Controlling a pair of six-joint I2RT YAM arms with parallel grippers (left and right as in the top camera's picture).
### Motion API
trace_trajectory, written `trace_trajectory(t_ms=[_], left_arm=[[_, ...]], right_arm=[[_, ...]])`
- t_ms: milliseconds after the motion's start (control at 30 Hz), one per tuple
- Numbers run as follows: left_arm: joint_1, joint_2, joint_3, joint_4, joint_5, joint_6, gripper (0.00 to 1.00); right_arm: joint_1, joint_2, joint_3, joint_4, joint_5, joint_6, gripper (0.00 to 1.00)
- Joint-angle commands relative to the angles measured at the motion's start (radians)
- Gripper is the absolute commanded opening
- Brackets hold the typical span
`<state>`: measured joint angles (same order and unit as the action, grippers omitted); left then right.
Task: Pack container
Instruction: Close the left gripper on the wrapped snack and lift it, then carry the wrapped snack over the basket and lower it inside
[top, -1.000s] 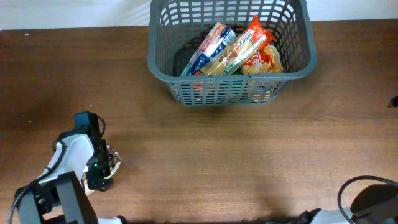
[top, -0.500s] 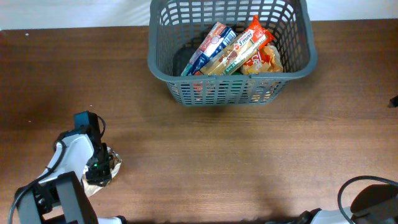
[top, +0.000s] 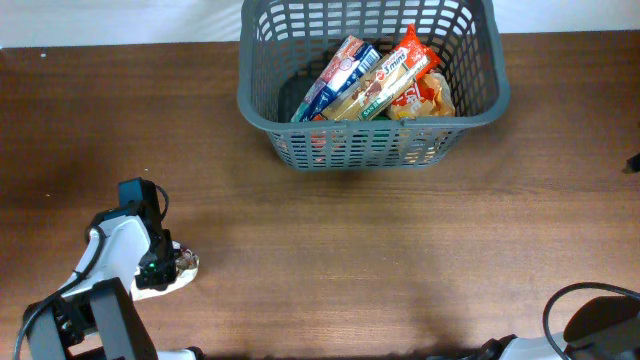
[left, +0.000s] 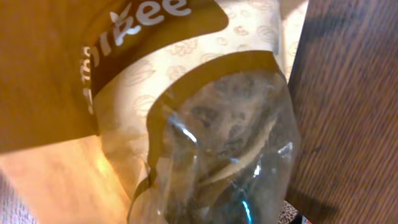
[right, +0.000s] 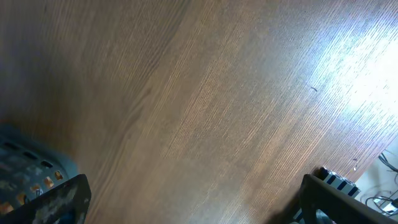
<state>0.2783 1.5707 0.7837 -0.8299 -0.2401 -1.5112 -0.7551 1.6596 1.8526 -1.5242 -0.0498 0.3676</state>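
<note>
I will next raise my left gripper, carry the snack bag (top: 185, 263) outward over the container's empty end (top: 288, 82) and release it there, because the other packs leave that spot bare.
The container (top: 372, 121), a dark grey lattice basket, stands at the table's far edge with several snack packs (top: 368, 82) lying in it. My left gripper (top: 157, 270) is down at the near left of the table, shut on a snack bag (top: 185, 263). In the left wrist view that bag (left: 217, 143), a clear window under a brown and cream label, fills the frame and hides the fingers. My right gripper (right: 199, 208) hangs open over bare wood with nothing between its fingers. A corner of the container (right: 25, 171) shows at that view's left edge.
The brown wooden table (top: 400, 250) stretches between my left arm and the basket. A black cable and part of the right arm's base (top: 595, 320) sit at the near right corner. A white wall edge (top: 120, 20) runs behind the table.
My left gripper has closed on the snack bag. The bag has crumpled and shifted slightly to the right. The right arm has not moved.
</note>
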Motion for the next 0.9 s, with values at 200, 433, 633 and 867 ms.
trace_trajectory(t_ms=[200, 433, 633, 867], left_arm=[[0.005, -0.103, 0.176, 0.007, 0.063, 0.531, 0.02], [-0.010, -0.312, 0.473, 0.106, 0.261, 0.956, 0.02], [-0.139, -0.425, 0.644, 0.464, 0.684, 1.229, 0.02], [-0.417, -0.408, 0.659, 0.735, 0.697, 1.229, 0.02]], right_arm=[[-0.005, -0.013, -0.003, 0.001, 0.001, 0.011, 0.98], [-0.005, -0.013, -0.003, 0.001, 0.002, 0.011, 0.99], [-0.005, -0.013, -0.003, 0.001, 0.002, 0.011, 0.99], [-0.005, -0.013, -0.003, 0.001, 0.002, 0.011, 0.99]])
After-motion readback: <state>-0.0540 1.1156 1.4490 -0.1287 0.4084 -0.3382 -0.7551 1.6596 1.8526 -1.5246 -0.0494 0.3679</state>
